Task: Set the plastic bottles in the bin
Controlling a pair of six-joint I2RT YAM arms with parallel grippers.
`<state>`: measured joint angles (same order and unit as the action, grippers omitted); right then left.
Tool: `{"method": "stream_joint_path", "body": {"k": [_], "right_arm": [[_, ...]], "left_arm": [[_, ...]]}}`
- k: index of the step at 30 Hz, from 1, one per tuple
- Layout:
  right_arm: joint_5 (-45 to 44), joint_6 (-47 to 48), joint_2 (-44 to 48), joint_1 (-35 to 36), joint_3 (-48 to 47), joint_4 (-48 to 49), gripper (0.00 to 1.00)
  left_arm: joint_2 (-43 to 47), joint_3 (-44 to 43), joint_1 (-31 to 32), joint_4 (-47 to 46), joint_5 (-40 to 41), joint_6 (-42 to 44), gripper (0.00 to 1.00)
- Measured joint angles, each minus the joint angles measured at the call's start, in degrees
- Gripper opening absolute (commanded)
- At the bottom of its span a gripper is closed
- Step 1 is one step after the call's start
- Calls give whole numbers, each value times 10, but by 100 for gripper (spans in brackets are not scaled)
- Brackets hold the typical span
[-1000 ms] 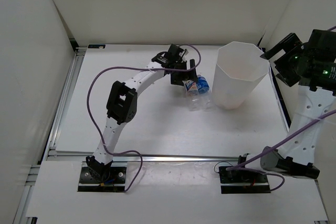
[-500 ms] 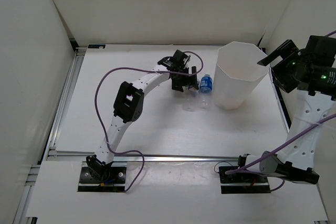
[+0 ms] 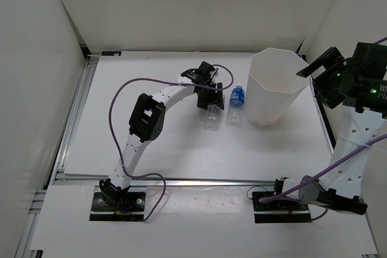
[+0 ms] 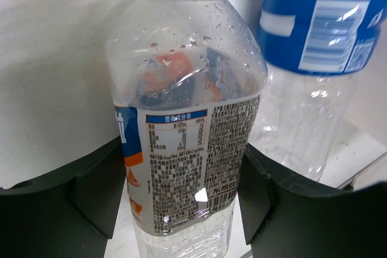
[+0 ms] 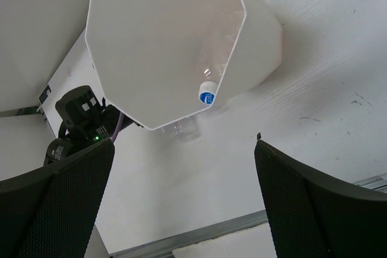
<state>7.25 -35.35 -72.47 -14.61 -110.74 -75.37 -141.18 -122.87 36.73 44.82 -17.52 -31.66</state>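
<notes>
My left gripper rises next, swings over the bin's opening [image 3: 279,72], lowers and lets go of the clear bottle. The opening lies higher, to the gripper's right in the top view.
My left gripper [image 3: 210,98] [image 4: 181,194] is shut on a clear bottle with an orange and blue label [image 3: 211,118] [image 4: 187,101], low over the table, left of the bin. A blue-labelled bottle [image 3: 236,97] [image 4: 317,16] sits just to its right, close to the bin's left side. The bin [image 3: 275,86] [image 5: 157,40] is a tall white octagonal bucket at the back right. In the right wrist view a clear bottle with a blue-printed cap [image 5: 208,93] shows inside it against the wall. My right gripper [image 3: 329,80] [image 5: 181,197] is open and empty, raised high to the right of the bin.
White walls close the table in at the back and both sides. A metal rail [image 3: 193,180] runs along the near edge and another [image 3: 75,113] along the left. The left arm's purple cable [image 3: 112,98] loops above the table.
My left gripper has closed on the orange-labelled bottle and drawn it left and nearer, away from the blue-labelled bottle. The right arm has shifted slightly.
</notes>
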Motion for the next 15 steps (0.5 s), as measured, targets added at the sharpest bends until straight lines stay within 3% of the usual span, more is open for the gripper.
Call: {"method": "stream_joint_path", "body": {"k": [1, 5, 11, 15], "right_arm": [[0, 0, 0, 0, 0, 0, 100], [1, -1, 0, 0, 0, 0, 100], [3, -3, 14, 0, 9, 0, 100], [3, -7, 39, 0, 26, -4, 100]], "left_arm": [[5, 9, -2, -1, -3, 1, 20], [15, 23, -14, 5, -16, -2, 14], [28, -30, -55, 31, 10, -27, 16], [67, -111, -80, -22, 17, -41, 22]]}}
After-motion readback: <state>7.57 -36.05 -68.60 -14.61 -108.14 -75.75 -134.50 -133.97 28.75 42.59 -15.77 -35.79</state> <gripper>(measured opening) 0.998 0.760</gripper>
